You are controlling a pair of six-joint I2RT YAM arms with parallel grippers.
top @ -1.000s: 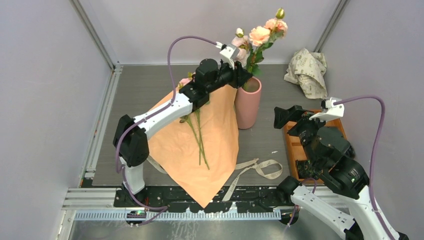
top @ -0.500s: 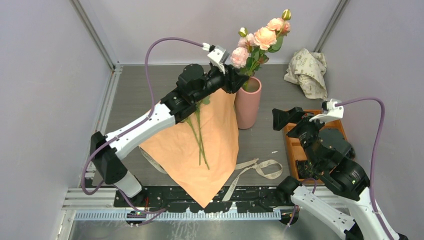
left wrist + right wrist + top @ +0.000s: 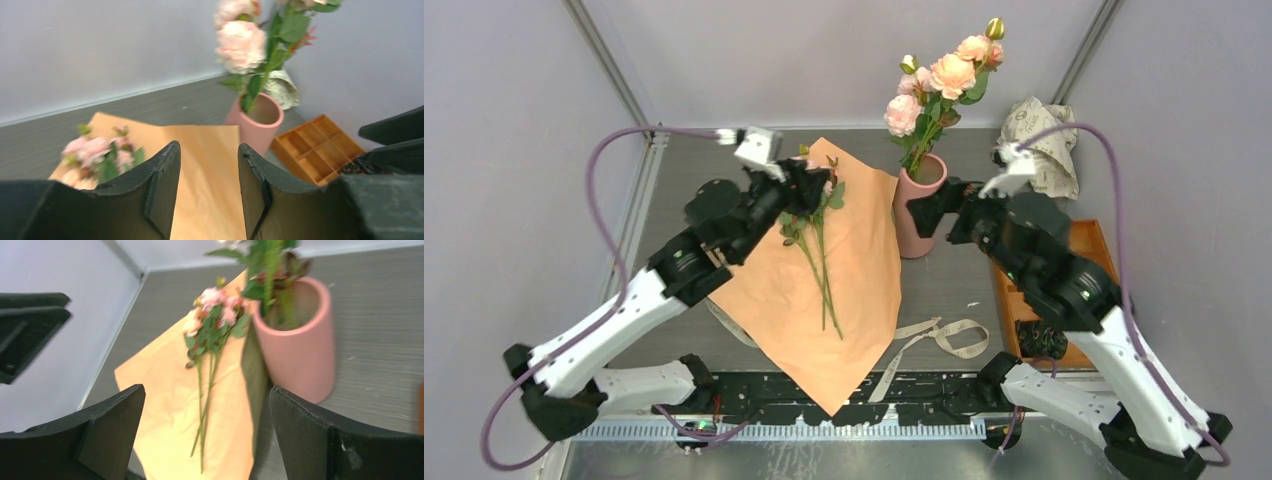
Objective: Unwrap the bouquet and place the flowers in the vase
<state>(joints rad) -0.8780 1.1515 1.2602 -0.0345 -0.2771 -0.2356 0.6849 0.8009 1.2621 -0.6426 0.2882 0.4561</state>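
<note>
The green stem of the flower just below the leaves gets my right gripper next, coming left in the top view and down, since the stem lies bare there.
The bouquet's orange wrapping paper [image 3: 824, 300] lies spread flat, olive on its underside. Two flowers [image 3: 816, 190] with pink blooms lie on it, thin green stems pointing toward me. More flowers [image 3: 944, 75] stand in the pink vase [image 3: 921, 215] at the paper's right edge. My left gripper [image 3: 814, 185] hovers over the lying blooms, open and holding nothing; in the left wrist view the left gripper [image 3: 207, 147] shows only paper in its gap. My right gripper [image 3: 929, 210] is wide open just right of the vase [image 3: 297, 347], and the lying flowers [image 3: 212, 315] show beyond the right gripper [image 3: 207, 390].
A beige ribbon [image 3: 939, 335] lies loose on the grey table near the paper's front right. Crumpled cream printed paper [image 3: 1039, 130] sits at the back right corner. An orange compartment tray [image 3: 1024, 290] stands right of the vase, under the right arm. Walls close in on both sides.
My left arm drew back left from the vase, its jaws opening, and the stalk it held stays in the vase. My right arm swung forward from the tray toward the vase.
</note>
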